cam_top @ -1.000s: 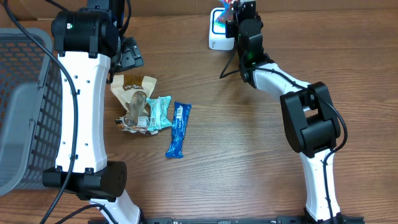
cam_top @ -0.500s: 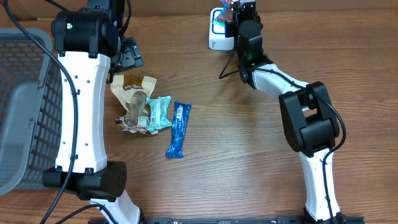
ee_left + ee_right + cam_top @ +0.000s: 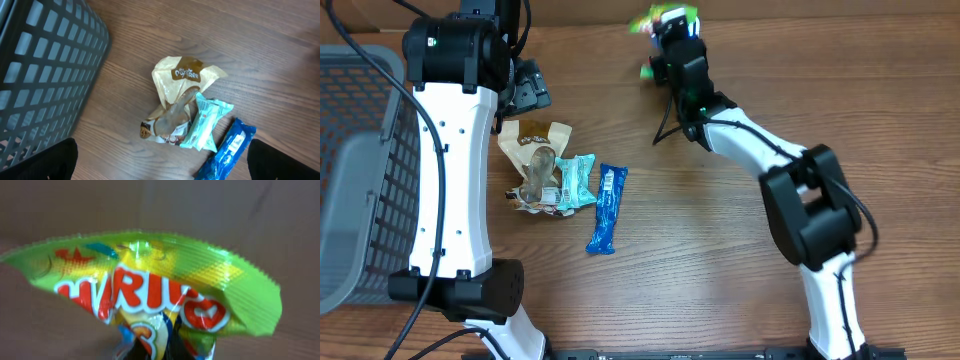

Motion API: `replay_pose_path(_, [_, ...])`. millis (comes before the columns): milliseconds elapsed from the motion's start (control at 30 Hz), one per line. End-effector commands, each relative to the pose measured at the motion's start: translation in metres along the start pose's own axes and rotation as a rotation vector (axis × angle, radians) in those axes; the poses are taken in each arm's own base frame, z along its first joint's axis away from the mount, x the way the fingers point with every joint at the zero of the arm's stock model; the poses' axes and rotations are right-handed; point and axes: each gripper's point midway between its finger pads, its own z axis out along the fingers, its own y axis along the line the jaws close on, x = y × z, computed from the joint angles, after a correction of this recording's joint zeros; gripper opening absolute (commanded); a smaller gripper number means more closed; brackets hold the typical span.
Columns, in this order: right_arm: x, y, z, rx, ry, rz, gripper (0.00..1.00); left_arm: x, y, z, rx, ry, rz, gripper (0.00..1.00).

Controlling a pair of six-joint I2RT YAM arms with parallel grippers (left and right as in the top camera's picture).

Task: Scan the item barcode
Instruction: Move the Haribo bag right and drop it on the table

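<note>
Bare table lies back and to the right in the overhead view. My right gripper will next move back and across that way, then go down to release the bag (image 3: 662, 18).
My right gripper (image 3: 672, 38) is shut on a bright green candy bag (image 3: 662, 18) at the far back middle of the table, blurred by motion. In the right wrist view the bag (image 3: 150, 280) fills the frame, with red lettering on its face and its lower end pinched in my right gripper (image 3: 160, 352). No barcode shows on it. My left gripper (image 3: 527, 90) hangs open and holds nothing above a small pile of snacks. Its black fingertips (image 3: 47, 160) stand wide apart at the bottom corners of the left wrist view.
The pile holds a beige packet (image 3: 532, 140) (image 3: 185, 75), a teal packet (image 3: 578, 180) (image 3: 207, 122) and a blue bar (image 3: 607, 208) (image 3: 227, 155). A grey mesh basket (image 3: 350, 170) (image 3: 45, 65) stands at the left edge.
The right arm has swung left with the green bag and now covers the white device at the back. The left arm and the snack pile have not moved.
</note>
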Motion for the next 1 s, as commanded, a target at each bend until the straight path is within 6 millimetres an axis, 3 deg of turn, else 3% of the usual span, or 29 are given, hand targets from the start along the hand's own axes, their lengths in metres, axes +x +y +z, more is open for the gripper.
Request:
replay_pose_path(0, [-0.118, -0.017, -0.092, -0.061, -0.129, 0.093, 0.04, 0.000, 0.000, 0.003, -0.015, 0.002, -0.019, 1.00])
replay_pose_path(167, [-0.120, -0.037, -0.180, -0.107, 0.054, 0.166, 0.04, 0.000, 0.000, 0.003, -0.016, 0.002, -0.019, 1.00])
replay_pose_path(233, [-0.108, -0.042, -0.209, -0.150, 0.140, 0.187, 0.04, 0.000, 0.000, 0.003, -0.015, 0.002, -0.019, 1.00])
replay_pose_path(333, [-0.072, -0.053, -0.240, -0.176, 0.316, 0.180, 0.04, 0.000, 0.000, 0.003, -0.015, 0.002, -0.019, 1.00])
replay_pose_path(533, [0.009, -0.120, -0.241, -0.007, 0.585, 0.356, 0.04, 0.000, 0.000, 0.003, -0.016, 0.002, -0.019, 1.00])
replay_pose_path(767, [0.091, -0.201, -0.232, 0.053, 0.705, 0.618, 0.04, 0.000, 0.000, 0.003, -0.015, 0.002, -0.019, 1.00])
replay_pose_path(967, [0.165, -0.233, -0.215, 0.110, 0.800, 0.741, 0.04, 0.000, 0.000, 0.003, -0.015, 0.002, -0.019, 1.00])
